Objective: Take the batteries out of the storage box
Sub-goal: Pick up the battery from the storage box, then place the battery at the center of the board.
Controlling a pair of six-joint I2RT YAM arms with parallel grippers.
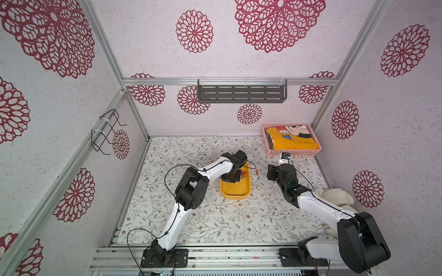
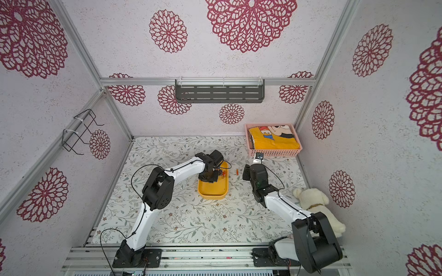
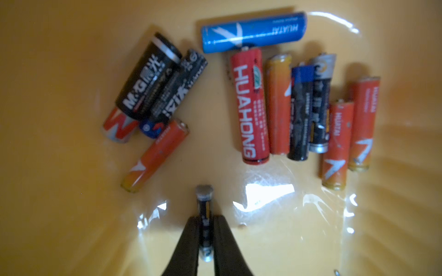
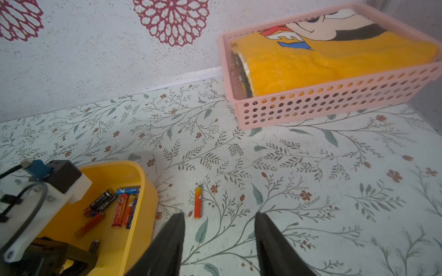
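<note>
My left gripper rises over the enclosing side of the box next. It lowers to bare table past that side beneath its forearm and releases the slim black battery.
The storage box (image 1: 235, 192) is a yellow tub in the middle of the table, seen in both top views (image 2: 212, 192). Several batteries lie at its far end: orange ones, black ones (image 3: 148, 78), a red one (image 3: 250, 105) and a blue one (image 3: 253, 32). My left gripper (image 3: 205, 221) reaches down into the box and is shut on a slim black battery (image 3: 204, 199) just above the box floor (image 3: 71, 71). One orange battery (image 4: 197, 203) lies on the table right of the box (image 1: 256, 172). My right gripper (image 4: 218, 217) hangs open over the table beside that battery, holding nothing.
A pink perforated basket (image 1: 290, 153) with a yellow cloth stands at the back right corner. A white plush toy (image 1: 334, 196) lies by the right wall behind my right arm. A grey shelf (image 1: 241, 94) and a wire rack (image 1: 107, 131) hang on the walls.
</note>
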